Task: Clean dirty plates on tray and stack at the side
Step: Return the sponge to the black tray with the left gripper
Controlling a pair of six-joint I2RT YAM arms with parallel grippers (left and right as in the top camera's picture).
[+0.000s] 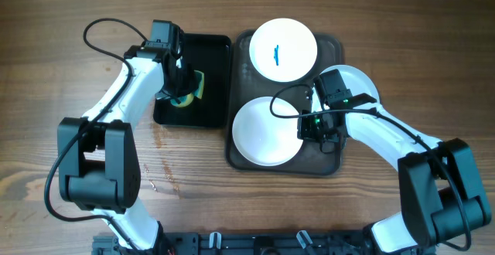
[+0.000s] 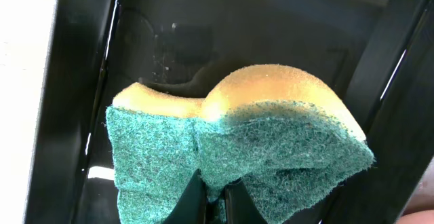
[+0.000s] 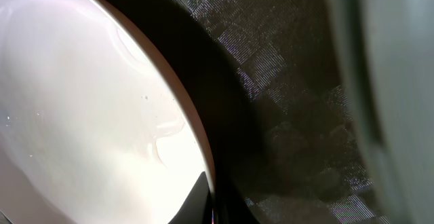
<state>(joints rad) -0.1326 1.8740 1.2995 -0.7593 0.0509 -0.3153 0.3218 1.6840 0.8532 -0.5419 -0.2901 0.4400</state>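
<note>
The near plate is free of smear, so my right gripper needs to go up, swing over the black tray, then move across to the right and let go above the bare wood (image 1: 415,96) beside the third plate.
The dark brown tray (image 1: 331,158) holds three white plates. The far plate (image 1: 283,50) has a blue smear at its centre. The near plate (image 1: 263,131) looks free of smear. The third plate (image 1: 362,81) lies at the right, partly under my right arm. My right gripper (image 1: 309,127) is shut on the near plate's right rim; in the right wrist view the rim (image 3: 169,95) runs between the fingers (image 3: 211,200). My left gripper (image 1: 179,85) is shut on a yellow-and-green sponge (image 2: 237,136) over the black tray (image 1: 209,54).
The glossy black tray (image 2: 203,20) lies left of the brown tray, almost touching it. Bare wooden table (image 1: 387,23) surrounds both trays. In the right wrist view the brown tray floor (image 3: 291,115) shows beside the held plate, with a blurred plate edge (image 3: 393,81) at the right.
</note>
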